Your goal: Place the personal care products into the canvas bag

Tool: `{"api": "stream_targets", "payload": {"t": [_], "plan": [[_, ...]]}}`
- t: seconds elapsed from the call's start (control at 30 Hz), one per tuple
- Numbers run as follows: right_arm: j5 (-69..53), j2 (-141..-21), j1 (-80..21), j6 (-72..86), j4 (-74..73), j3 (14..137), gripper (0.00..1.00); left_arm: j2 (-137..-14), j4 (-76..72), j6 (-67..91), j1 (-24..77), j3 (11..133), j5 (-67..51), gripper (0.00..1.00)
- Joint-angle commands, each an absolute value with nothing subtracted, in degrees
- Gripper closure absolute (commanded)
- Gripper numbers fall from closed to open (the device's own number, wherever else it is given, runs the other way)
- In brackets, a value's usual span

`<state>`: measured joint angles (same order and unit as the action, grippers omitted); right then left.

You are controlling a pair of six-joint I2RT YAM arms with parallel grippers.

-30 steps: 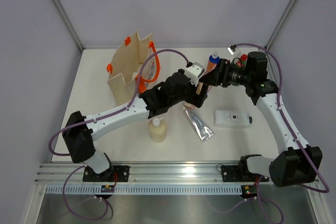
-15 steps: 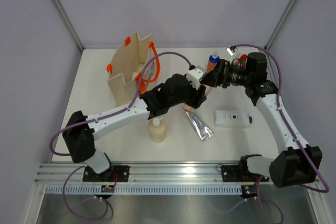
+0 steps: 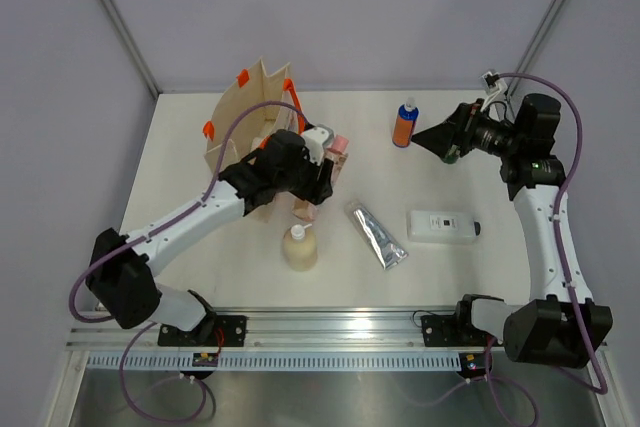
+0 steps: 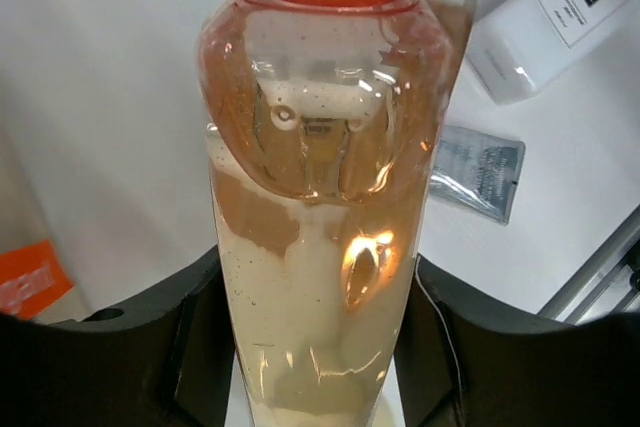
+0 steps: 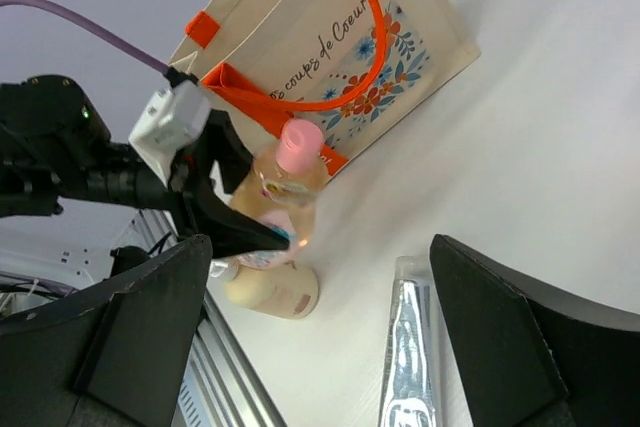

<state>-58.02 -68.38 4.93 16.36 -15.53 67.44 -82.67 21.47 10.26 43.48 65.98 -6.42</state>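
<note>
The left gripper rises next and swings to the left in the top view over the bag's opening (image 3: 250, 115). Then it lowers and releases the bottle, since the bottle hangs outside the bag.
My left gripper (image 3: 320, 182) is shut on the peach pink-capped bottle (image 3: 336, 154), holding it tilted just right of the canvas bag (image 3: 250, 122). In the left wrist view the bottle (image 4: 320, 197) fills the gap between the black fingers. My right gripper (image 3: 425, 137) stands open and empty at the back right, beside the orange blue-topped bottle (image 3: 404, 125). On the table lie the cream pump bottle (image 3: 300, 247), the silver tube (image 3: 377, 234) and the flat white bottle (image 3: 443, 224). The right wrist view shows the bag (image 5: 330, 67), the held bottle (image 5: 285, 182) and the tube (image 5: 410, 357).
The bag stands upright at the back left with its orange handles (image 5: 350, 37) hanging down outside and the print facing right. An aluminium rail (image 3: 330, 325) runs along the near edge. Grey walls close the back and sides.
The left gripper closed on the peach bottle and carried it left towards the bag. The right gripper opened, let go of the bottle and drew back to the right.
</note>
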Motion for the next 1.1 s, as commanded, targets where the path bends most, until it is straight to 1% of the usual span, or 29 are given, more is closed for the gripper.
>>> {"api": "stream_targets", "payload": {"t": [0.0, 0.03, 0.17, 0.33, 0.43, 0.57, 0.63, 0.77, 0.83, 0.9, 0.93, 1.0, 1.03, 1.07], "plan": [[-63.2, -64.9, 6.5, 12.1, -14.0, 66.5, 0.01, -73.2, 19.1, 8.4, 38.7, 74.5, -9.4, 0.96], [-63.4, -64.3, 6.6, 11.3, -14.5, 65.6, 0.01, -72.9, 20.1, 8.2, 35.7, 76.1, -9.5, 0.96], [-64.7, -59.9, 6.7, 8.6, -11.9, 56.5, 0.0, -73.6, 24.9, 7.0, 28.8, 84.9, -9.0, 0.96], [-66.0, -57.7, 7.6, 3.9, -12.7, 52.0, 0.01, -79.4, 27.6, 6.9, 19.0, 94.4, -7.1, 0.96], [-67.0, -57.2, 8.2, 3.6, -10.8, 50.8, 0.01, -82.0, 27.5, 6.0, 15.6, 97.5, -4.7, 0.96], [-68.6, -57.9, 9.0, 1.9, -10.7, 50.3, 0.01, -88.3, 27.8, 3.1, 13.4, 101.2, -3.6, 0.94], [-69.3, -58.1, 9.4, 1.7, -10.6, 50.0, 0.01, -90.2, 27.3, 1.1, 13.1, 101.1, -3.2, 0.94], [-69.9, -58.3, 10.5, 0.4, -12.3, 49.9, 0.0, -93.2, 26.9, 0.4, 12.7, 99.7, -6.3, 0.92], [-70.1, -58.6, 10.8, -1.4, -13.0, 50.1, 0.01, -93.5, 26.6, 0.4, 12.7, 97.7, -7.4, 0.89], [-70.3, -59.3, 11.1, -1.7, -13.4, 50.4, 0.01, -93.5, 26.7, 0.4, 12.7, 95.6, -7.3, 0.82], [-70.5, -59.8, 11.2, -2.2, -13.9, 50.6, 0.0, -93.7, 27.1, -1.1, 12.7, 94.9, -6.8, 0.7], [-70.7, -60.1, 11.2, -2.9, -14.6, 50.7, 0.0, -94.0, 28.3, -2.0, 12.6, 94.0, -6.6, 0.53], [-70.7, -60.4, 11.2, -3.3, -15.5, 50.9, 0.01, -94.5, 29.0, -2.4, 12.5, 93.3, -6.8, 0.39], [-70.7, -60.5, 11.2, -4.9, -16.2, 51.0, 0.01, -94.7, 29.4, -2.8, 12.5, 93.1, -6.8, 0.34]]}}
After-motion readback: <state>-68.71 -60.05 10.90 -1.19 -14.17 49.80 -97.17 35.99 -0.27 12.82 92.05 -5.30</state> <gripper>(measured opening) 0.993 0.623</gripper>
